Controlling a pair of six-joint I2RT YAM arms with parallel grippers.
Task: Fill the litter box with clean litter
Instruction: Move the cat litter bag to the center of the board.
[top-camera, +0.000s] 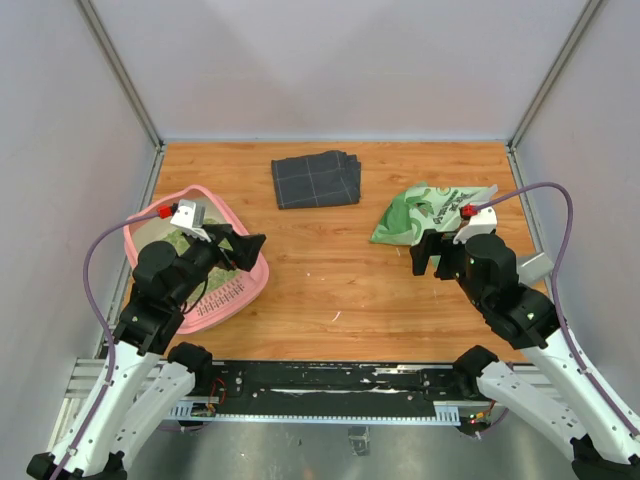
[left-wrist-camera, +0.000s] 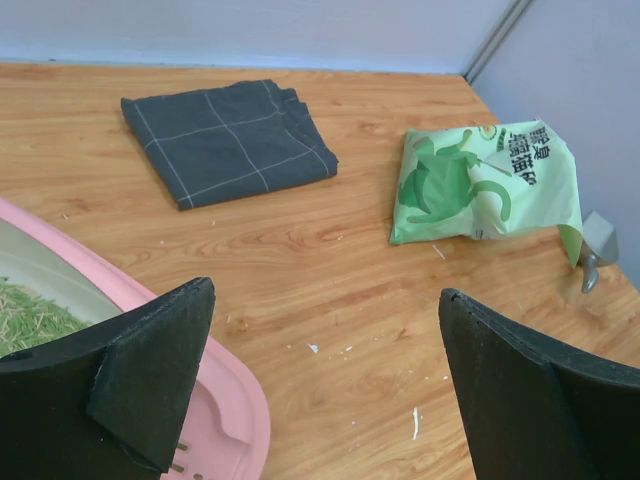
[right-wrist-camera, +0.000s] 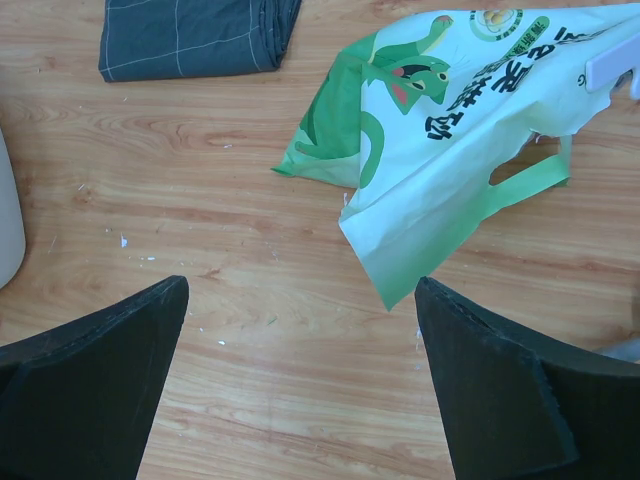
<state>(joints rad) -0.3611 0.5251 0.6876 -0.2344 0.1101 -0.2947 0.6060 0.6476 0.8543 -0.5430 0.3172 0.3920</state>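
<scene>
I will move my right gripper outward and down next and turn it onto the thin edge at the bag's near corner (right-wrist-camera: 391, 292).
The pink litter box (top-camera: 236, 290) sits at the table's left, mostly under my left arm; its rim also shows in the left wrist view (left-wrist-camera: 225, 400). Greenish-tan litter (left-wrist-camera: 30, 315) lies inside it and shows in the top view (top-camera: 185, 240). My left gripper (top-camera: 252, 247) hovers over the box's right rim, open and empty (left-wrist-camera: 325, 340). My right gripper (top-camera: 428, 260) is open and empty (right-wrist-camera: 300, 340), just near of the green-and-white printed bag (top-camera: 425, 212), whose corner hangs between my fingertips' far side (right-wrist-camera: 440, 150).
A dark grey folded cloth (top-camera: 316, 178) lies at the back centre and shows in the left wrist view (left-wrist-camera: 225, 140). A grey metal scoop (top-camera: 536, 266) lies at the right edge. White specks dot the wood (left-wrist-camera: 415, 420). Grey walls enclose the table.
</scene>
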